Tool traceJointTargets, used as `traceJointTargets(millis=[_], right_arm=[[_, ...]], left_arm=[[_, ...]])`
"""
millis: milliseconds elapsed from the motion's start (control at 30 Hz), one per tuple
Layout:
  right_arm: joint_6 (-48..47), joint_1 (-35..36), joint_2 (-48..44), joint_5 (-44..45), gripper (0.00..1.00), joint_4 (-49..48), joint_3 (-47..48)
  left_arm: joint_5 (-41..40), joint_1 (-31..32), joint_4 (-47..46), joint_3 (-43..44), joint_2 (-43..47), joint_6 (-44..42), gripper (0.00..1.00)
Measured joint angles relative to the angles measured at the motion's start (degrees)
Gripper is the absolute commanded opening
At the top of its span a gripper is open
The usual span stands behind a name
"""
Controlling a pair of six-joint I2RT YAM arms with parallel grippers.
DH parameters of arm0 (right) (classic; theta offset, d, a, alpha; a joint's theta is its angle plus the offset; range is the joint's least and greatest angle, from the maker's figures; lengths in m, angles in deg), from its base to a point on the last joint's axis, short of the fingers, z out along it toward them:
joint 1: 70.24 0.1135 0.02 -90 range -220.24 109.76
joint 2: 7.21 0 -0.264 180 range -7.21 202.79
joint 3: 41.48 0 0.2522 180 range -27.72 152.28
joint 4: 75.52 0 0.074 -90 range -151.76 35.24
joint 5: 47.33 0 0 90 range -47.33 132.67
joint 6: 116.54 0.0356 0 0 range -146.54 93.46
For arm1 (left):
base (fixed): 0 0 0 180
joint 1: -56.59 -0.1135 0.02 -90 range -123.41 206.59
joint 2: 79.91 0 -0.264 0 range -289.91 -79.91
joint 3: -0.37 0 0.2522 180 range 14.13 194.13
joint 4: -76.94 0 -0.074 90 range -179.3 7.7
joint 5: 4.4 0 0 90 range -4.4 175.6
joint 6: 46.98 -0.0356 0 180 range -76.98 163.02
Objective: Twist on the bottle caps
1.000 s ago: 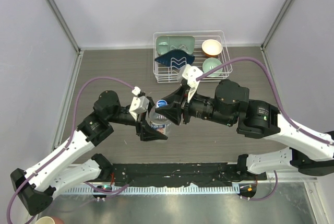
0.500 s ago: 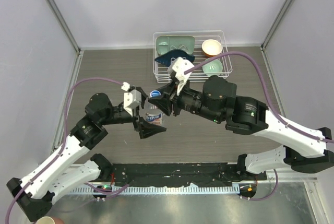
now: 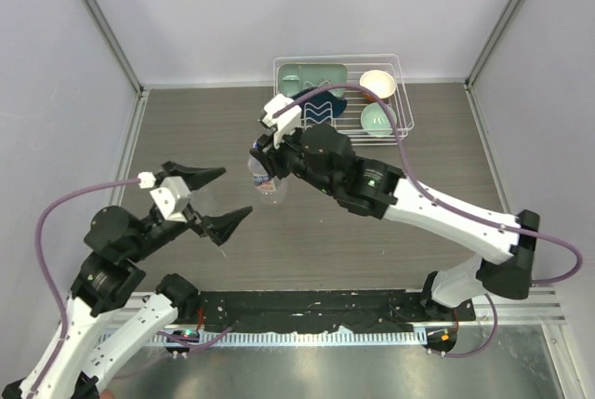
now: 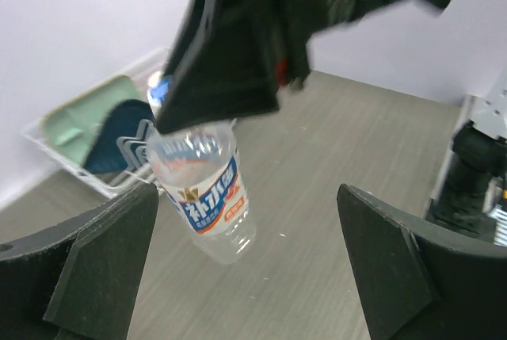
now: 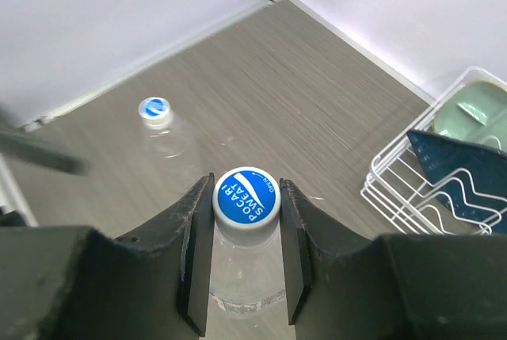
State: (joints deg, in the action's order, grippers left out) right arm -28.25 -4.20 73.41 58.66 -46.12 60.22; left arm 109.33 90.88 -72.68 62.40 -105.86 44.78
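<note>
The robot will lower its right gripper to the bare tabletop below it, stand the tilted bottle there and let go of the cap, since the cap sits on the neck.
A clear bottle (image 3: pixel 267 189) with a blue-and-white label (image 4: pixel 207 197) hangs tilted under my right gripper (image 3: pixel 264 168). That gripper (image 5: pixel 246 197) is shut on the bottle's cap (image 5: pixel 246 195), white-rimmed with a blue printed top, which sits on the neck. The bottle's base is well clear of the table. My left gripper (image 3: pixel 218 199) stands wide open to the near left of the bottle, apart from it, with nothing between its fingers (image 4: pixel 103 261). A second clear bottle (image 5: pixel 170 138) stands on the table with its own cap (image 5: pixel 154 108) on.
A white wire rack (image 3: pixel 400 101) at the back holds a green tray, a dark blue plate and bowls (image 3: pixel 377 83). The rack (image 5: pixel 396 189) lies just right of the held bottle in the right wrist view. Grey walls close the table on three sides.
My left gripper has opened, let go of the bottle and drawn back to the near left. The right gripper has carried the bottle by its cap toward the back left.
</note>
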Motion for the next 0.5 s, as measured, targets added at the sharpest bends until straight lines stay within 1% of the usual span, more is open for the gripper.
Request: traceJointTargets(millis=[100,167,333,400,500], right_arm=[[-0.3,-3.6,4.2,0.0,0.01,-7.6,-4.3],[-0.7,-4.8,7.1,0.7,0.01,-12.1,-6.6],[-1.3,-4.9,16.7,3.0,0.01,-21.9,-7.6],[-1.3,-4.9,19.3,3.8,0.01,-24.3,-7.6],[-1.2,-4.7,22.2,5.5,0.01,-28.3,-8.0]], left_arm=[[-5.5,-0.3,3.0,3.4,1.9,-2.3,1.0],[-9.4,-0.3,3.8,4.5,2.4,-2.5,1.0],[-16.8,-0.3,6.9,4.5,1.2,-0.2,1.0],[-19.6,-0.3,8.1,4.2,0.1,0.8,1.0],[-22.4,-0.3,9.0,3.8,-1.0,1.4,0.97]])
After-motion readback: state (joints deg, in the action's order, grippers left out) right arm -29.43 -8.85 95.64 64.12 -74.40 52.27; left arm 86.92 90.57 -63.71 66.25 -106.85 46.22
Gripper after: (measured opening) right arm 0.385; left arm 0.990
